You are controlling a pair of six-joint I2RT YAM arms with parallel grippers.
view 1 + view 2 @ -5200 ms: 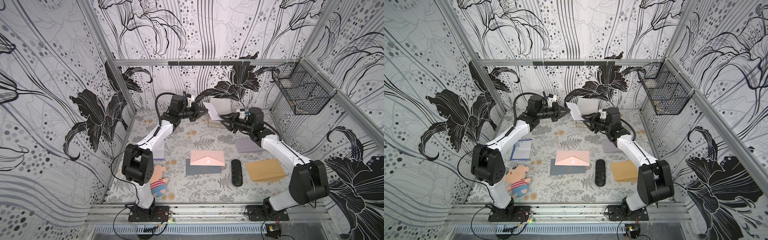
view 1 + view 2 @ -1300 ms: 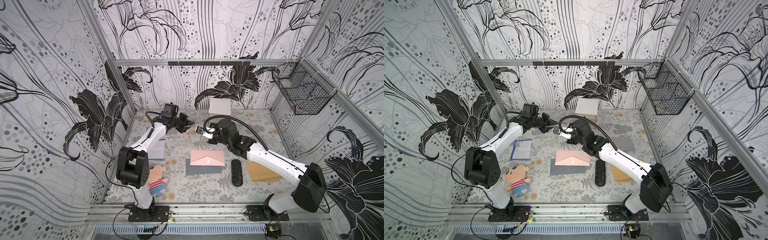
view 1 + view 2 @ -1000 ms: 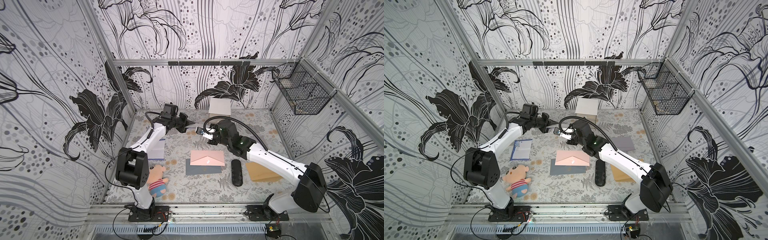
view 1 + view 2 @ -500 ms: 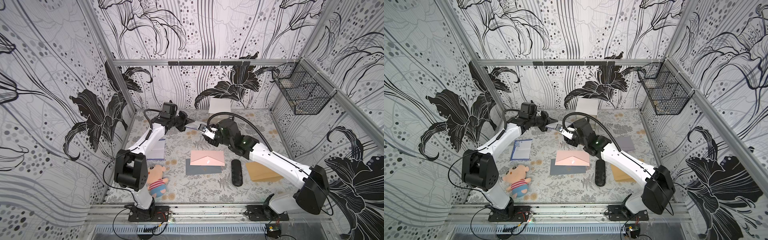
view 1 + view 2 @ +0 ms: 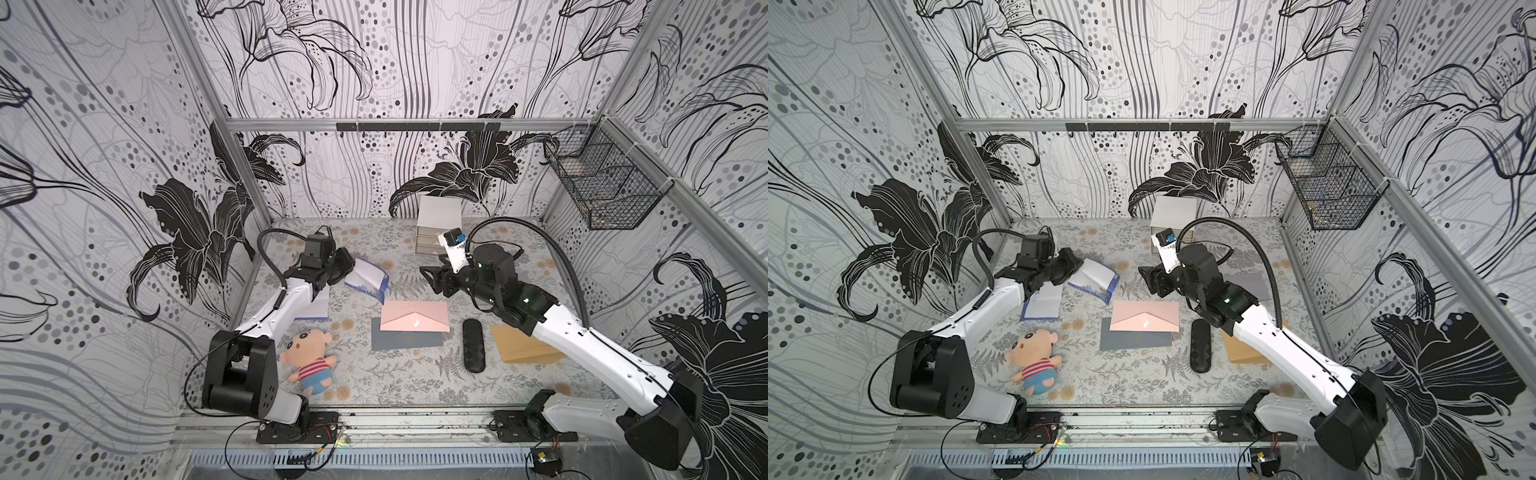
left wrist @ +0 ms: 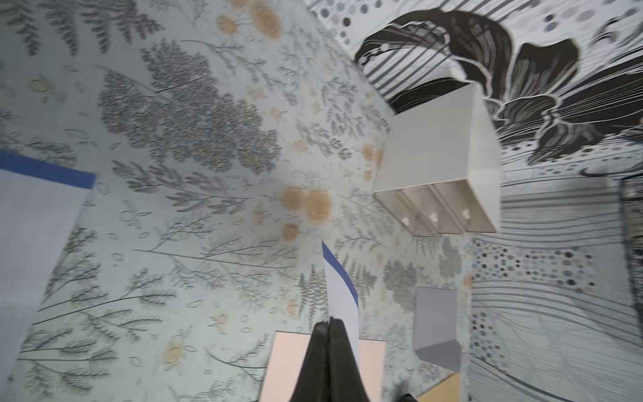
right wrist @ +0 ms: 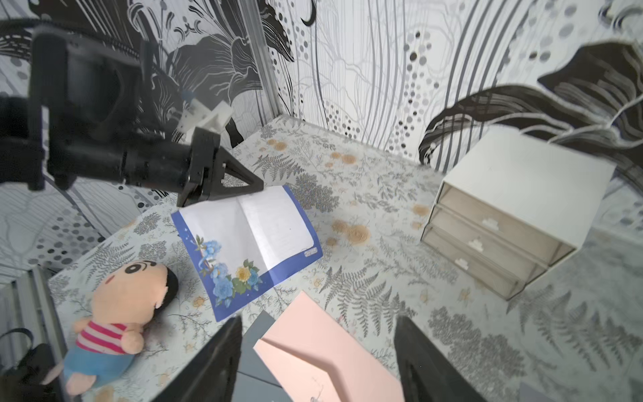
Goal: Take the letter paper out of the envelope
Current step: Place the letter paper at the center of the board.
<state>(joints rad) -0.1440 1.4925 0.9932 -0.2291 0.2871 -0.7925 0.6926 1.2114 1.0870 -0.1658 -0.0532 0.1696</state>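
I will lower my left gripper next, tilting it downward, and release the paper on the bare tabletop beside the second sheet, because the paper hangs clear of any envelope.
The letter paper is a white sheet with a blue flowered border. It hangs unfolded and clear of any envelope. My left gripper is shut on its upper edge, and the sheet shows edge-on in the left wrist view. My right gripper stands open and empty to the right of the paper. It is above the far edge of a pink envelope that lies on a dark grey envelope. A lilac-grey envelope lies behind the right arm.
A second blue-edged sheet lies under the left arm. Nearby are a plush doll, a black case and a tan envelope. A small drawer box stands at the back wall. A wire basket hangs at the right.
My right gripper has opened, let go of the letter paper and drawn back to the right. The left gripper keeps its hold, and the sheet now hangs unfolded.
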